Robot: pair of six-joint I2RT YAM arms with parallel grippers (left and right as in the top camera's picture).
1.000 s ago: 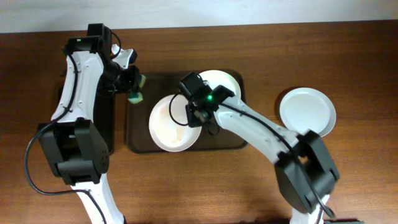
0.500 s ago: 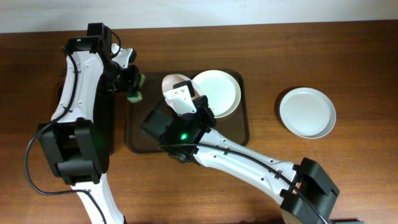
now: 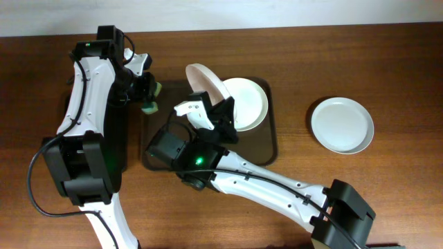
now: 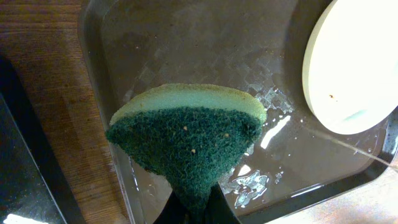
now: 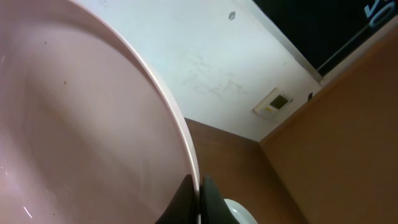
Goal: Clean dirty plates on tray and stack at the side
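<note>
I will next swing my right gripper over the third plate (image 3: pixel 342 125) and down to let go of the rim, because that plate is below, to its right in the overhead view.
The dark brown tray (image 3: pixel 271 146) lies mid-table. My right gripper (image 3: pixel 219 105) is shut on the rim of a white plate (image 3: pixel 202 79) and holds it tilted on edge above the tray's back left. In the right wrist view this plate (image 5: pixel 81 124) fills the left side, with the fingers (image 5: pixel 200 193) pinching its rim. A second plate (image 3: pixel 248 104) lies flat in the tray's back right. A third plate (image 3: pixel 342 124) sits on the table to the right. My left gripper (image 3: pixel 147 91) is shut on a green-and-yellow sponge (image 4: pixel 186 134) above the wet tray (image 4: pixel 186 37); its fingers (image 4: pixel 196 210) clamp the sponge's lower tip.
A narrow black tray (image 3: pixel 119 138) lies under my left arm, left of the brown tray. My right arm stretches across the table's front from the lower right. A white plate (image 4: pixel 354 62) with tiny specks shows at the right of the left wrist view.
My right gripper lifted the plate off the tray's floor and tipped it up on edge, moving it toward the back. The left arm with the sponge stayed still.
</note>
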